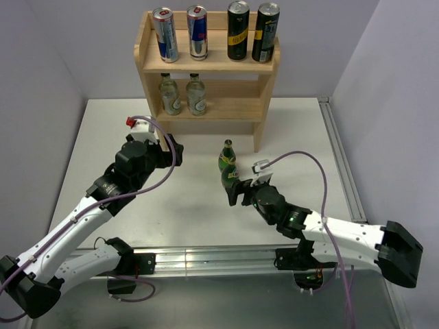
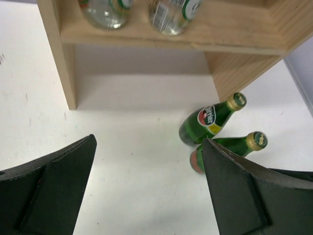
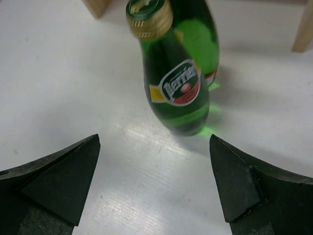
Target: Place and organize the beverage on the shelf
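The open fingers of my right gripper go down and outward around the near green bottle's labelled body [image 1: 230, 178] [image 3: 183, 97] next, because that bottle stands before the far one.
The light-wood shelf [image 1: 206, 66] stands at the back of the table. Its upper tier holds two blue-silver cans [image 1: 164, 34] and two black-gold cans [image 1: 238, 30]. Its lower tier holds two clear glass bottles [image 1: 169, 94]. Two green glass bottles stand upright on the table in front of the shelf's right leg, one far [image 1: 227, 155] and one near [image 1: 228, 175]. My right gripper [image 1: 234, 192] is open and empty just in front of the near green bottle [image 3: 176, 88]. My left gripper [image 1: 171, 146] is open and empty, to the left of the green bottles [image 2: 211, 120].
The shelf's lower board [image 2: 215, 41] and left side panel [image 2: 56, 54] fill the top of the left wrist view. A metal rail [image 1: 339, 164] runs along the table's right edge. Grey walls close in on both sides.
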